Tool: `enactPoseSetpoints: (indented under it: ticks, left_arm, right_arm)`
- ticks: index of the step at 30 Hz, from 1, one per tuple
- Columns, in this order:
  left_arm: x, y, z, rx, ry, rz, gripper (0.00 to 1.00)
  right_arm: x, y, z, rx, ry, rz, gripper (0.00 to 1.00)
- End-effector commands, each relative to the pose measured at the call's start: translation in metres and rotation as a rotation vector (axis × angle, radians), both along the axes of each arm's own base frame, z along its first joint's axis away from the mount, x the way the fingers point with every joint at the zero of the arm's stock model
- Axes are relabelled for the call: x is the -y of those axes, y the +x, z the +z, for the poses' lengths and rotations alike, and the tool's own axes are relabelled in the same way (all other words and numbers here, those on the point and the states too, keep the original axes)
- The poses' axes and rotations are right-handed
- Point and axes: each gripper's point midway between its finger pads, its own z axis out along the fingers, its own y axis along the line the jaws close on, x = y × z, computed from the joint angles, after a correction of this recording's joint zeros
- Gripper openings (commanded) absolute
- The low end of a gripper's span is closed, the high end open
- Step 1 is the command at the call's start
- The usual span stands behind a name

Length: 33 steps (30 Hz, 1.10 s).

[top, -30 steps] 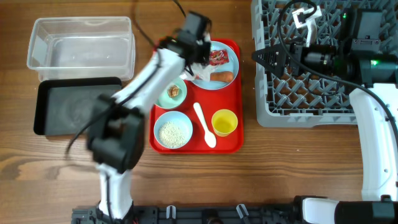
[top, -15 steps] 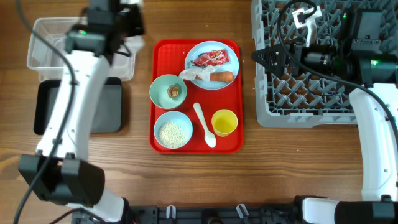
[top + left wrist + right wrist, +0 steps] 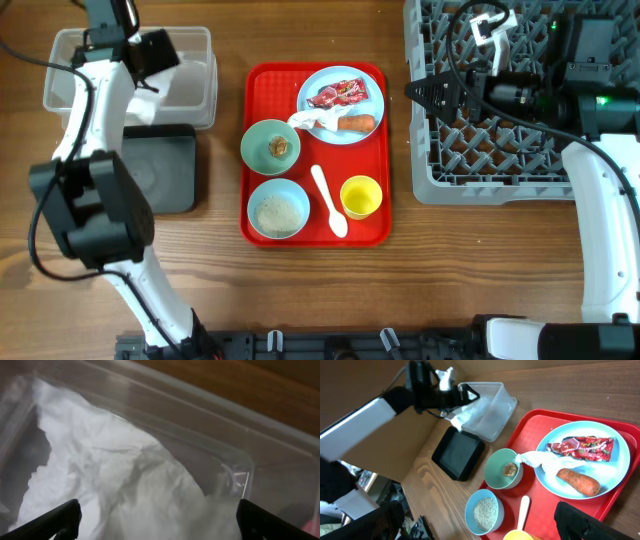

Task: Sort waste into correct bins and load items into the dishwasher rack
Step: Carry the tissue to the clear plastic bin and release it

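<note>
My left gripper should swing across to the light-blue plate and down onto the red wrapper (image 3: 338, 93), because the napkin is loose in the clear tub.
My left gripper (image 3: 143, 82) hangs open over the clear tub (image 3: 190, 45). A crumpled white napkin (image 3: 125, 480) lies loose below its spread fingers (image 3: 60, 519), at the tub's near wall. My right gripper (image 3: 420, 92) stands open with nothing in it above the grey dishwasher rack (image 3: 500, 160). The light-blue plate (image 3: 345, 138) carries a red wrapper (image 3: 338, 93), a carrot piece (image 3: 358, 123) and another white napkin (image 3: 308, 120). Beside it are a green bowl (image 3: 258, 150) with a brown lump (image 3: 281, 147), a blue bowl (image 3: 255, 190) of rice (image 3: 278, 210), a white spoon (image 3: 328, 200) and a yellow cup (image 3: 361, 196).
The dishes sit on a flat red tray (image 3: 375, 232) at the table's middle. A shallow black tray (image 3: 170, 170) lies just in front of the clear tub. The left arm's white links (image 3: 95, 110) cross over the black tray's left half.
The left arm swung from the plate to the clear tub with a napkin. Its jaws, shut half a second ago, now stand open. The right arm has not moved.
</note>
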Motion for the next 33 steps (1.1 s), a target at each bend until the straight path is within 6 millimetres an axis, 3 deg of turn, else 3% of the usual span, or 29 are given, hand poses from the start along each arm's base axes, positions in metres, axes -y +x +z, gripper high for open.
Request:
enactPoseSetpoints:
  ticks: [1, 7, 10, 13, 15, 18, 23, 28, 33]
  left_arm:
    - [0.005, 0.005, 0.018, 0.047, 0.007, -0.028, 1.00]
    - [0.041, 0.008, 0.071, 0.152, -0.012, -0.116, 1.00]
    - [0.091, 0.003, 0.095, 0.190, -0.053, -0.280, 1.00]
    - [0.147, -0.002, 0.100, 0.194, -0.077, -0.422, 1.00]
    - [0.196, -0.007, 0.091, 0.176, -0.054, -0.551, 1.00]
    - [0.250, -0.013, 0.070, 0.146, -0.020, -0.694, 1.00]
    - [0.324, -0.022, 0.023, 0.105, -0.005, -0.830, 1.00]
    - [0.369, -0.022, -0.015, 0.111, -0.009, -0.903, 1.00]
    - [0.388, -0.021, -0.053, 0.095, -0.013, -0.929, 1.00]
  right_arm:
    - [0.000, 0.002, 0.005, 0.009, 0.001, -0.001, 1.00]
    - [0.000, 0.002, 0.004, 0.009, -0.002, -0.004, 1.00]
    - [0.002, 0.003, 0.002, 0.008, -0.014, -0.014, 1.00]
    - [0.002, 0.004, 0.002, 0.008, -0.016, -0.016, 1.00]
    - [0.002, 0.004, 0.002, 0.007, -0.016, -0.016, 1.00]
    - [0.002, 0.003, 0.002, 0.002, -0.015, -0.016, 1.00]
    - [0.002, 0.000, -0.001, -0.018, -0.015, -0.015, 1.00]
    - [0.002, -0.001, -0.002, -0.029, -0.015, -0.015, 1.00]
    - [0.002, -0.002, -0.003, -0.036, -0.015, -0.015, 1.00]
